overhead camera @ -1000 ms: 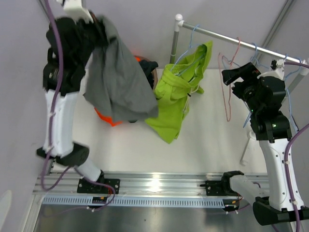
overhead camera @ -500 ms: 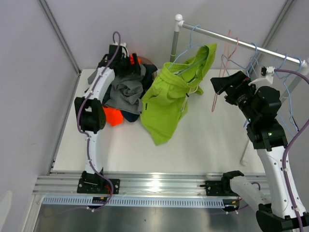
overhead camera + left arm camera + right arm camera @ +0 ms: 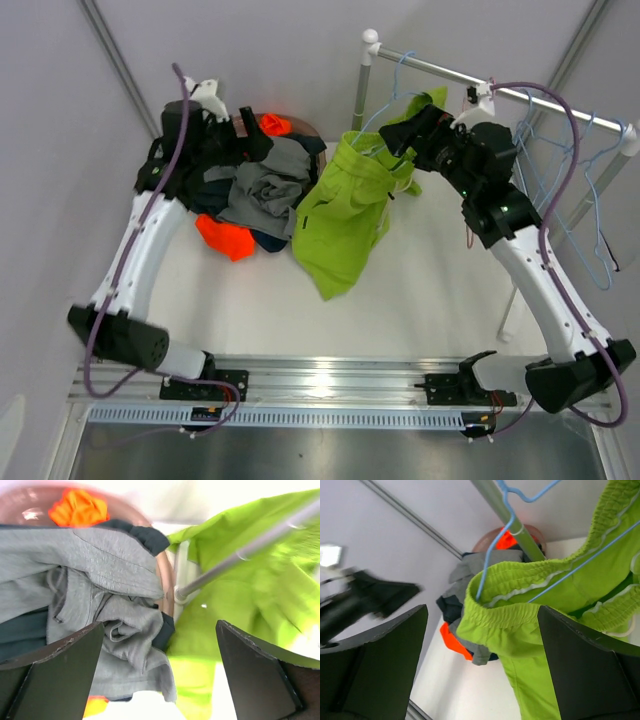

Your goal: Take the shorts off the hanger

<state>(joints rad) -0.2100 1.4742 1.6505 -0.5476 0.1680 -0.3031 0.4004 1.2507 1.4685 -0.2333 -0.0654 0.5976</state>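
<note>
My right gripper should shift left in the top view, onto the blue hanger's sloping neck wire (image 3: 380, 113) (image 3: 497, 538), because the neck wire stands bare above the lime shorts' waistband.
Lime green shorts (image 3: 345, 215) hang from a blue hanger (image 3: 489, 562) on the metal rail (image 3: 440, 68). My right gripper (image 3: 398, 133) is open just right of their waistband (image 3: 520, 612), which lies ahead between the fingers (image 3: 580, 665); I cannot tell if they touch it. Grey shorts (image 3: 262, 190) lie on a pile with orange (image 3: 225, 238) and navy ones (image 3: 150, 537). My left gripper (image 3: 255, 145) hovers open over the pile, its fingers (image 3: 50, 670) holding nothing.
The pile spills out of a round brown basket (image 3: 164, 575) at the back left. Several bare blue hangers (image 3: 560, 165) hang at the right end of the rail. The rail's upright post (image 3: 362, 90) stands between the basket and the lime shorts.
My left gripper carried the grey shorts down, let them go on the pile and pulled back. My right gripper swung left from the bare hangers to the lime shorts.
</note>
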